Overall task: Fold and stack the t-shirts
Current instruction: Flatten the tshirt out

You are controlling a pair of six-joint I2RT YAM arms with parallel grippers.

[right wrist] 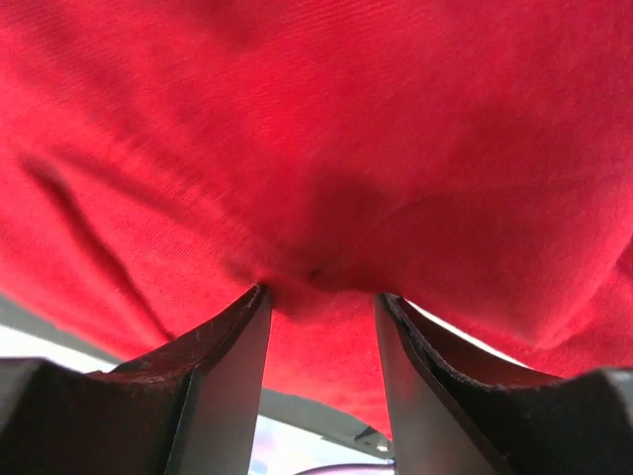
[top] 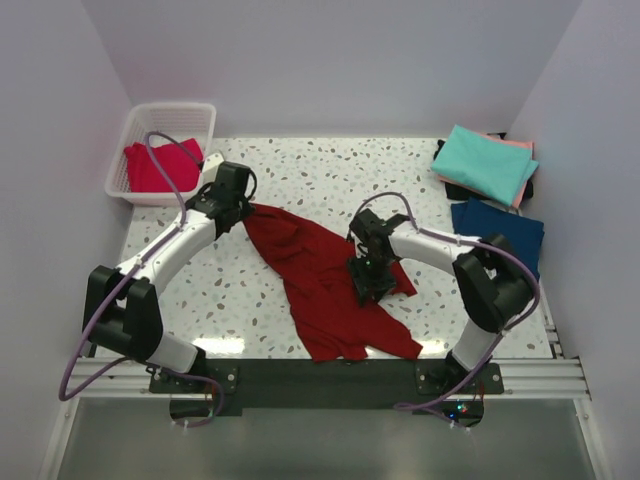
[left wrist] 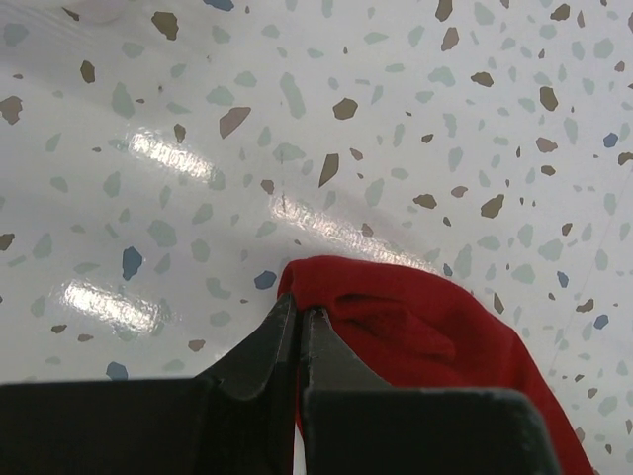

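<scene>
My left gripper will next move back and down and release the shirt's corner on the bare tabletop, as that clear patch is below it toward my base.
The large dark red t-shirt (top: 320, 275) lies crumpled and stretched diagonally across the middle of the table. My left gripper (top: 245, 208) is shut on its far left corner; in the left wrist view the shut tips (left wrist: 300, 309) pinch the shirt's edge (left wrist: 425, 327) well above the table. My right gripper (top: 366, 285) is over the shirt's right side. In the right wrist view its jaws (right wrist: 321, 295) stand apart with their tips pressed against the red cloth (right wrist: 346, 129). A teal shirt (top: 485, 162) lies folded on a salmon pink one (top: 524, 150) at the back right, with a navy one (top: 497, 228) beside them.
A white lattice basket (top: 165, 112) stands at the back left and holds a pinkish-red shirt (top: 160, 168). White walls close in the left, right and back sides. The terrazzo table (top: 320, 165) shows between the basket and the stack.
</scene>
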